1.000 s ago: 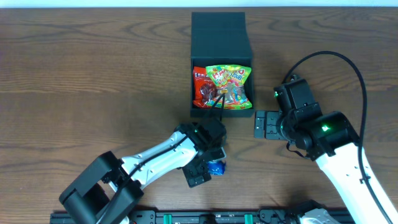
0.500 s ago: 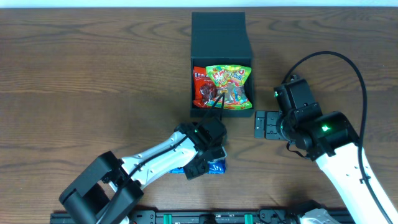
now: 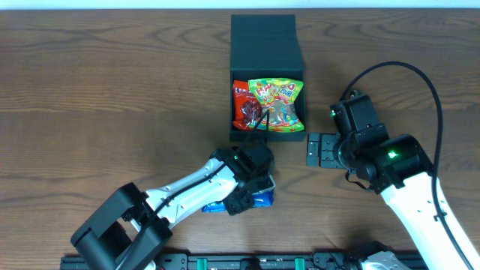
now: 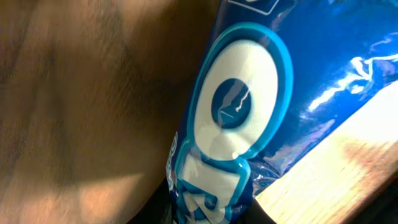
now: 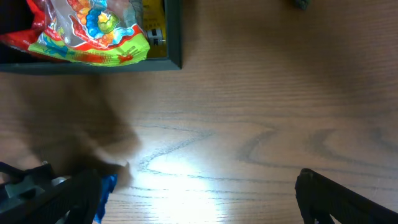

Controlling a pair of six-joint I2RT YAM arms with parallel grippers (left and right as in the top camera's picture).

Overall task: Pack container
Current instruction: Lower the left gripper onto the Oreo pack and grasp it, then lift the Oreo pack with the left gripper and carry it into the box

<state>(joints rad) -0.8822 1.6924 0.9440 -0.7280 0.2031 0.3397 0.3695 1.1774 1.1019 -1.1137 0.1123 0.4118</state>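
Observation:
I will raise my left gripper next, move it outward, turn it and lower it to release the blue snack packet (image 3: 260, 199) onto the red packet (image 3: 241, 105), because the green one fills the other side of the box.
The container (image 3: 268, 137) is a dark square box with its flap lid (image 3: 264, 41) laid open behind it. Inside lie a red packet (image 3: 241, 105) and a green candy packet (image 3: 277, 101). Below the box, near the table's front edge, my left gripper (image 3: 251, 196) is shut on a blue snack packet (image 3: 260, 199). In the left wrist view that blue packet (image 4: 249, 106) covers the middle and upper right, with bare table at left, pinched between the dark fingers of the left gripper (image 4: 208, 208). My right gripper (image 3: 315, 150) hangs open and empty to the right of the box, jaws wide in the right wrist view (image 5: 199, 199).
In the right wrist view the container's corner (image 5: 174, 37) and the green packet (image 5: 93, 31) sit top left, and the blue packet's edge (image 5: 106, 190) shows bottom left. A black rail (image 3: 247, 262) runs along the table's front edge.
My left gripper has closed on the blue packet, and the packet has shifted so a blue end now pokes out to the gripper's left. The right arm has not moved.

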